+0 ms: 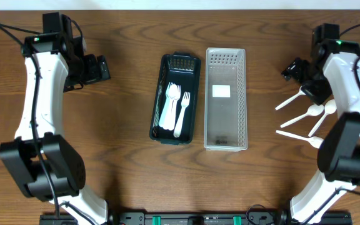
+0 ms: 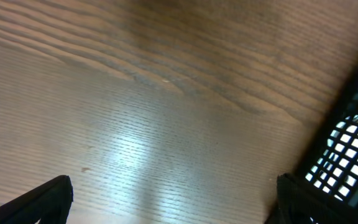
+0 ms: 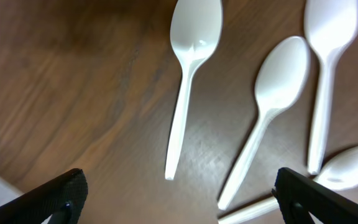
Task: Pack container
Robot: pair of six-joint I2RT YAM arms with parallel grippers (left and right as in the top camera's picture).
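The right gripper will next go down toward the bowl end of the farthest white plastic spoon, fingers on either side of the spoon's neck, since bare wood on both sides leaves room.
A black mesh container (image 1: 175, 97) in the middle of the table holds white plastic forks (image 1: 179, 107). To its right stands a clear mesh container (image 1: 225, 99), with only a white label inside. Several white plastic spoons (image 1: 306, 115) lie loose on the wood at the right. My left gripper (image 1: 100, 67) is open over bare wood, left of the black container. In the left wrist view that gripper (image 2: 173, 205) holds nothing, and the black container (image 2: 353, 143) shows at the right edge. My right gripper (image 1: 292, 67) is open just above the spoons. The spoons (image 3: 188, 74) lie below its empty fingers (image 3: 182, 199).
The wooden table (image 1: 124, 137) runs between the left arm and the containers. Both arm bases stand at the near corners. The two containers sit side by side, nearly touching.
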